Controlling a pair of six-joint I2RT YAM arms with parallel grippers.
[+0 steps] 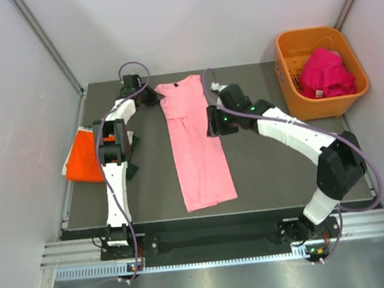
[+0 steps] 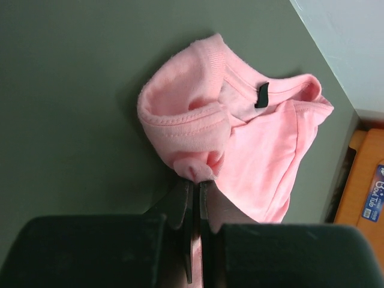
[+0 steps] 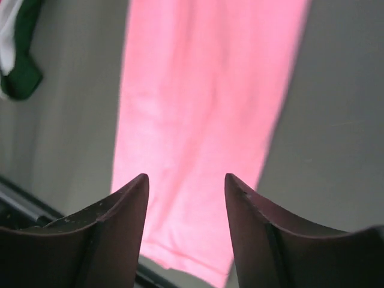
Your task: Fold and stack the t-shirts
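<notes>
My left gripper holds the bunched corner (image 1: 160, 92) (image 2: 195, 168) between its fingers and next needs to move it slightly toward the collar and open to release it, because the shirt already lies narrow.
A light pink t-shirt (image 1: 196, 147) lies as a long narrow strip down the middle of the dark table (image 1: 283, 176). My left gripper (image 1: 149, 95) is shut on a bunched corner of it near the collar, at the far left; the left wrist view shows the jaws (image 2: 197, 181) pinching pink cloth (image 2: 264, 156). My right gripper (image 1: 213, 123) hovers open and empty over the shirt's right edge; in the right wrist view the pink shirt (image 3: 204, 108) lies below the spread fingers (image 3: 186, 180). A folded bright orange shirt (image 1: 84, 158) lies at the table's left edge.
An orange plastic basket (image 1: 288, 87) at the back right holds magenta shirts (image 1: 325, 73). White and dark green cloth (image 3: 18, 54) shows at the top left of the right wrist view. Grey walls enclose the table.
</notes>
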